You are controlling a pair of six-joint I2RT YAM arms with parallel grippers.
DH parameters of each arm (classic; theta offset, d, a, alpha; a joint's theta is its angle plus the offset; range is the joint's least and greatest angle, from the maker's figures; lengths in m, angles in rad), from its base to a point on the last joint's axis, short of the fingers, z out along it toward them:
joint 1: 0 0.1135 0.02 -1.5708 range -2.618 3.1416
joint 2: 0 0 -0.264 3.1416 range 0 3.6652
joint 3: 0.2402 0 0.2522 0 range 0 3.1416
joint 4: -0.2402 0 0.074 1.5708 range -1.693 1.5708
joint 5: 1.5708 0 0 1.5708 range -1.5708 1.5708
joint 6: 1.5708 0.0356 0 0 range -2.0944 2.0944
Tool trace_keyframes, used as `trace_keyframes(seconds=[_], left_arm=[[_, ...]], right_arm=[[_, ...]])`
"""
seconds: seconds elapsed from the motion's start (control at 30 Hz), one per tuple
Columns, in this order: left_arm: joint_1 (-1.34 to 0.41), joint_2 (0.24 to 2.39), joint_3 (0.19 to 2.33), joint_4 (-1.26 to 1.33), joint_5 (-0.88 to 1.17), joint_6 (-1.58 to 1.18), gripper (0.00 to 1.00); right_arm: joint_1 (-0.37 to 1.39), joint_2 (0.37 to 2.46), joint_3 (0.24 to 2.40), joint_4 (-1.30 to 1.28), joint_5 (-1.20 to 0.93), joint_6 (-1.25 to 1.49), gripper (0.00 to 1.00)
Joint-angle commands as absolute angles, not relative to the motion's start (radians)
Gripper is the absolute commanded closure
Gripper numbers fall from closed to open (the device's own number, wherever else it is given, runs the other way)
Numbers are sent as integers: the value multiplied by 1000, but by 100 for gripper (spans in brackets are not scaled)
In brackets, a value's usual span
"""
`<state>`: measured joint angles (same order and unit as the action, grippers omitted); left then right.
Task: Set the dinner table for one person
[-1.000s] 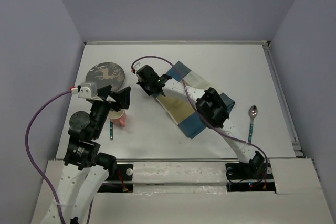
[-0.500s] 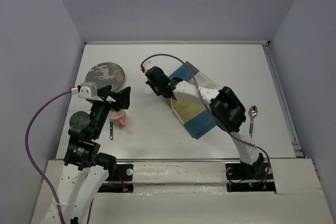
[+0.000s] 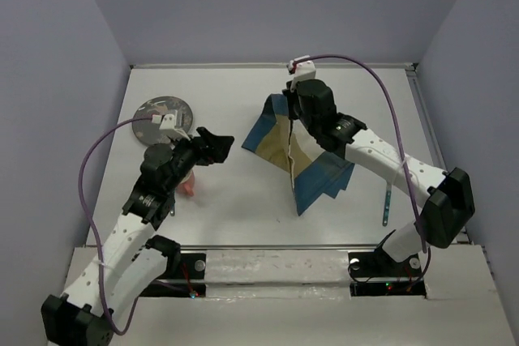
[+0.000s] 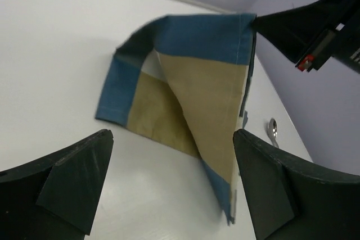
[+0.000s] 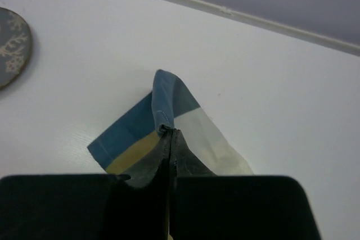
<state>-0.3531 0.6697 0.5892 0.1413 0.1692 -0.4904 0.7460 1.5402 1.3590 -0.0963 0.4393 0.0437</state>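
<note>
My left gripper will next tip down and lower onto the mat's blue corner nearest the plate.
The white dinner table [image 3: 235,208] carries a blue, tan and white checked cloth mat [image 3: 316,164]. My right gripper [image 3: 290,113] is shut on one corner of the mat and holds it up, so the mat hangs in a tent shape with its lower edges on the table. The pinch shows in the right wrist view [image 5: 169,132] on the blue corner of the mat [image 5: 132,139]. My left gripper [image 3: 220,143] is open and empty, left of the mat. In the left wrist view the gripper [image 4: 171,139] faces the mat [image 4: 191,82], apart from it.
A dark patterned plate [image 3: 162,111] lies at the back left; its edge shows in the right wrist view [image 5: 8,43]. A pink cup [image 3: 188,187] stands beside my left arm. A spoon [image 4: 273,128] lies right of the mat, its handle [image 3: 385,204] beside my right arm.
My right gripper swung from the left of the mat to the back centre and lifted the mat's corner. My left gripper reached right toward the mat.
</note>
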Motion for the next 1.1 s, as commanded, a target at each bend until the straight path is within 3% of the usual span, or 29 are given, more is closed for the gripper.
trace_keyframes(seconds=[0.0,0.07,0.3,0.37,0.5,0.67,1.0,1.07], left_arm=[[-489,779,566,296,77,-584,1],[-587,881,603,308,16,-571,1],[-672,1192,695,353,-219,-549,1],[-672,1299,751,338,-253,-526,14],[-664,1497,889,250,-337,-474,22],[-644,1657,992,175,-363,-427,29],[-591,1793,1063,104,-331,-365,34],[-583,1828,1089,100,-310,-357,41]], right_arm=[[680,1470,1283,-69,417,87,100],[654,1450,1249,-68,391,98,100],[575,1401,1203,-52,336,109,100],[554,1397,1200,-51,316,115,100],[532,1382,1180,-43,292,129,100],[505,1362,1169,-35,262,140,100],[465,1339,1129,-11,212,158,100],[465,1342,1126,-11,195,163,100]])
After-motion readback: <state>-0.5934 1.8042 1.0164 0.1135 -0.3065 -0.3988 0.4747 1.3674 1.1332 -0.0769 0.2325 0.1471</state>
